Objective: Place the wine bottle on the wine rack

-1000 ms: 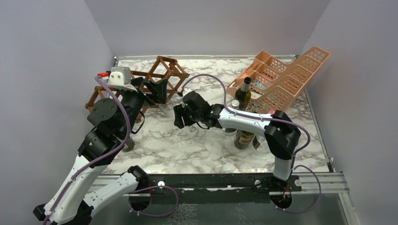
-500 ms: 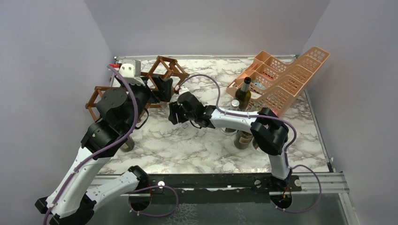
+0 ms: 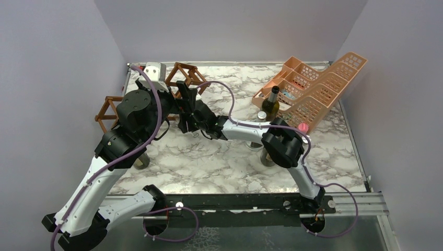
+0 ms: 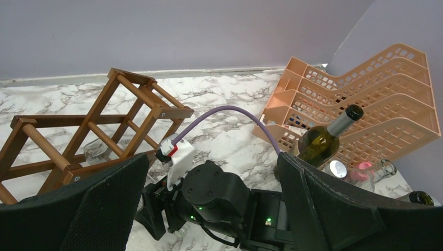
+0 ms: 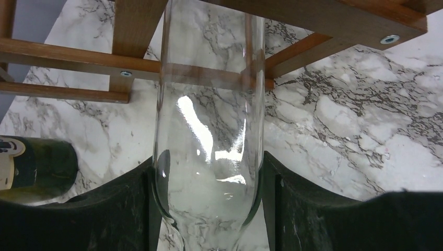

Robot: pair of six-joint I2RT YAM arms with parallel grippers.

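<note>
Next, my right gripper pushes outward, slides the bottle's still protruding body deeper in and releases it, since the gap between the rack's slats lies outward of the gripper.
The brown wooden wine rack (image 3: pixel 182 72) lies at the back left of the table; it also shows in the left wrist view (image 4: pixel 130 104) and as slats in the right wrist view (image 5: pixel 313 23). My right gripper (image 3: pixel 184 119) (image 5: pixel 209 172) is shut on a clear glass wine bottle (image 5: pixel 209 125), whose far end reaches in between the rack's slats. My left gripper (image 3: pixel 186 95) (image 4: pixel 211 157) is open and empty, hovering high above the right wrist. In the top view the left arm hides the bottle.
A peach plastic basket rack (image 3: pixel 319 83) leans at the back right, with an upright green bottle (image 3: pixel 270 104) (image 4: pixel 324 138) in front of it. More bottles stand near it (image 4: pixel 418 197). A dark bottle (image 5: pixel 36 167) stands by the wooden rack.
My right gripper has moved left and back with the clear bottle, up to the wooden rack. My left arm has swung back and right, over the right wrist.
</note>
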